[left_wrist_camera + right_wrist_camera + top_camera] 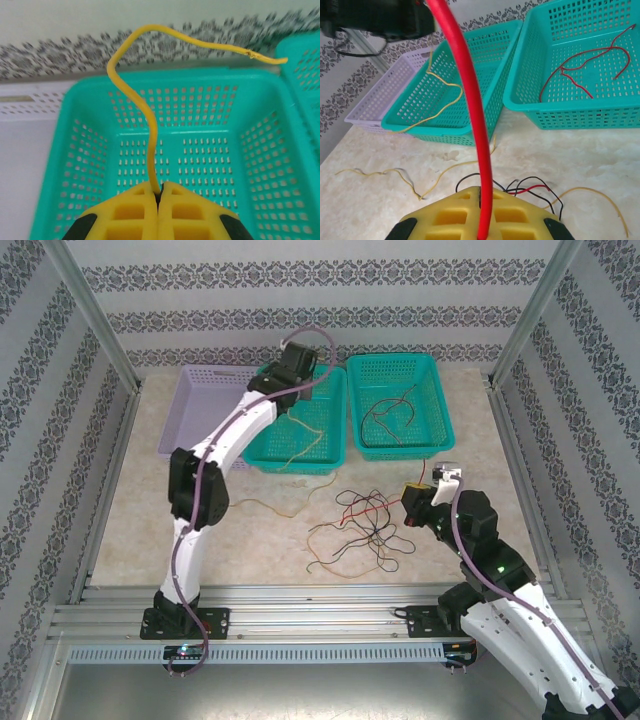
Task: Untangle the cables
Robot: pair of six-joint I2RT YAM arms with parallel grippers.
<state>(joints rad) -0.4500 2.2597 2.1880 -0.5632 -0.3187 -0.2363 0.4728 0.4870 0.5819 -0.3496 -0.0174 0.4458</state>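
The left gripper lowers toward the bottom of the middle teal basket below it next and releases the yellow cable, whose end still hovers high.
My left gripper (160, 192) is shut on a yellow cable (150, 135), which rises from between the fingers and curls to the right above the middle teal basket (200, 80). In the top view the left gripper (292, 380) hangs over that basket (335, 440). My right gripper (482, 192) is shut on a red cable (470, 100) that runs straight up out of the view. Just past it on the table lies a tangle of black and red cables (530, 187). From above, the right gripper (412, 495) sits at the right edge of the tangle (365, 530).
A yellow cable (440, 107) lies on the table in front of the middle basket. The right teal basket (440, 400) holds a dark red cable (580, 62). A lilac basket (195, 410) stands at the back left. An orange cable (600, 192) lies near the tangle.
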